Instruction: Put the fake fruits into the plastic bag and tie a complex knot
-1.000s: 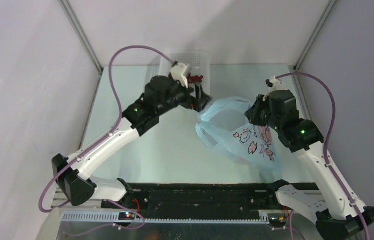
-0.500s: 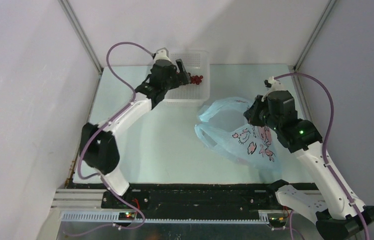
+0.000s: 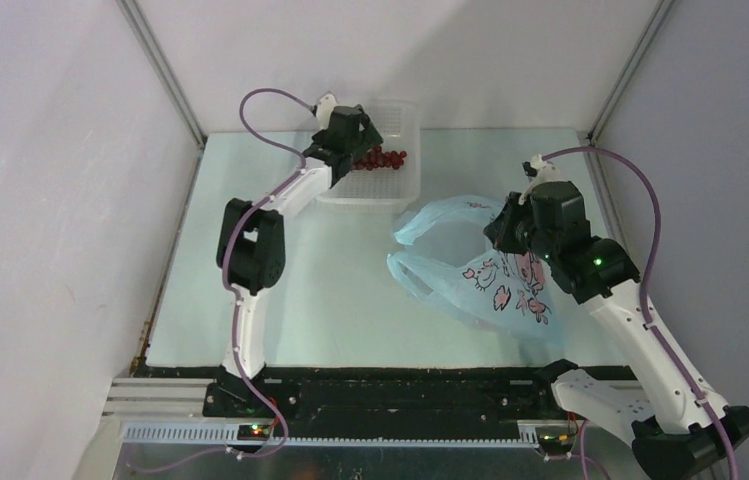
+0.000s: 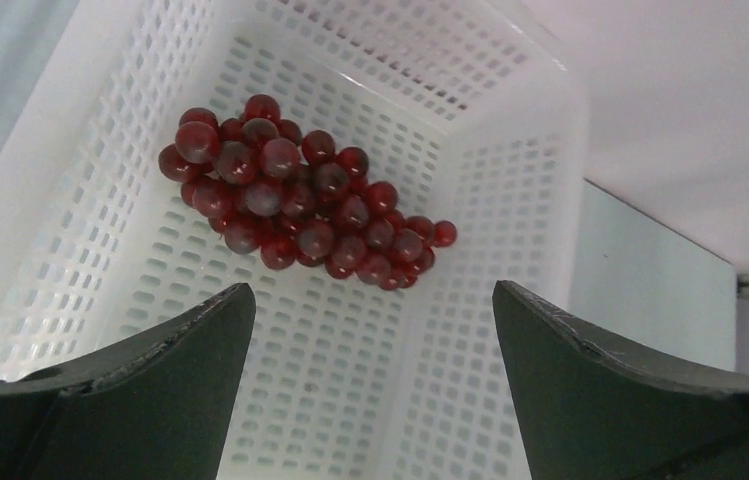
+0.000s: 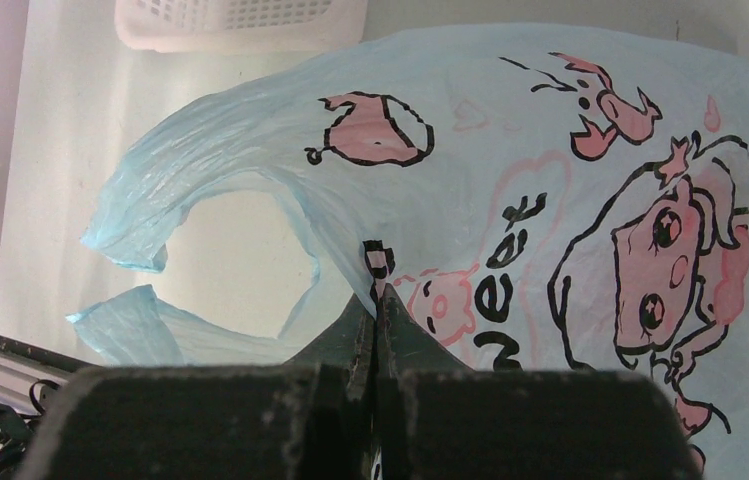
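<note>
The grapes are on the basket's bottom, under my open fingers. I should next lower my left gripper between the basket's sides onto the narrower part of the grapes and close it.
A bunch of dark-red grapes lies in the white perforated basket at the table's far edge. My left gripper hovers open just short of the grapes, nothing between its fingers; in the top view this left gripper reaches over the basket. The light-blue plastic bag lies right of centre, its two handles loose and apart. My right gripper is shut on a fold of the bag's rim, holding it up. No knot is in view.
Grey walls close in the table on the left, the back and the right. The basket's near wall stands just beyond the bag's handles. Purple cables loop over both arms.
My left arm has swung from beside the bag's mouth out to the basket and now stretches over the grapes, still open. The right gripper has kept its hold on the bag, barely moving.
</note>
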You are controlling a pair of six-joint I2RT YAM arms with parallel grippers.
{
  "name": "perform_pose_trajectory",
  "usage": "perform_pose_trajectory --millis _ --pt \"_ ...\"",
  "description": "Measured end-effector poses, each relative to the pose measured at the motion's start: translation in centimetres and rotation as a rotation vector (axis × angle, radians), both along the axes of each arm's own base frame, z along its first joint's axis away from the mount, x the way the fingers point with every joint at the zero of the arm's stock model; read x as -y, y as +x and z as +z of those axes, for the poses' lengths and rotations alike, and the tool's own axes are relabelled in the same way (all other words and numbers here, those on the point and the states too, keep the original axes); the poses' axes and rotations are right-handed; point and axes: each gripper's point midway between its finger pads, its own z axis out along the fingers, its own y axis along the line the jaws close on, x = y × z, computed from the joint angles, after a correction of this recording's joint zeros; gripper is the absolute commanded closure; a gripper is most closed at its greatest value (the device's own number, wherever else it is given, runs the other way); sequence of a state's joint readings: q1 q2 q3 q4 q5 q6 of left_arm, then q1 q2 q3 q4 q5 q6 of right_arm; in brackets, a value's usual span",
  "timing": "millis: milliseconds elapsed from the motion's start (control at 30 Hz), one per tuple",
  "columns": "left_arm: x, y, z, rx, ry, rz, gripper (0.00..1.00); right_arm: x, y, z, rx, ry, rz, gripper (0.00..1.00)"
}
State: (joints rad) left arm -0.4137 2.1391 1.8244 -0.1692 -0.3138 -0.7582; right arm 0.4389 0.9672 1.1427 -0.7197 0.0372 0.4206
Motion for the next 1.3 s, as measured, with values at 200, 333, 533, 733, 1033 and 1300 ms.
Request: perform_pose_trajectory --millis 200,333,533,733,1033,1300 --pt "-0.2 2.6 -3.2 -0.044 -0.04 0.066 0.04 -0.2 0.1 -0.3 -0.01 -0.003 0.009 1.0" --pt "0.4 4.1 -4.0 -0.05 -0.081 0.093 0.01 -0.4 0.2 -0.4 -0.015 0.0 0.017 1.0" --pt "0.6 4.7 -6.0 -0.084 -0.129 0.146 0.01 -0.7 0.4 -0.5 -0.018 0.005 0.026 1.0" --pt "0.2 4.4 -8.0 -0.128 -0.169 0.216 0.01 -1.2 0.4 -0.6 -0.026 0.014 0.046 1.0" --pt "0.8 5.7 -11.3 -0.163 -0.233 0.262 0.04 -1.4 0.3 -0.6 -0.029 0.02 0.056 1.0" --pt "1.4 6.5 -11.9 -0.159 -0.292 0.256 0.44 -1.7 0.7 -0.9 -0.035 0.023 0.064 1.0"
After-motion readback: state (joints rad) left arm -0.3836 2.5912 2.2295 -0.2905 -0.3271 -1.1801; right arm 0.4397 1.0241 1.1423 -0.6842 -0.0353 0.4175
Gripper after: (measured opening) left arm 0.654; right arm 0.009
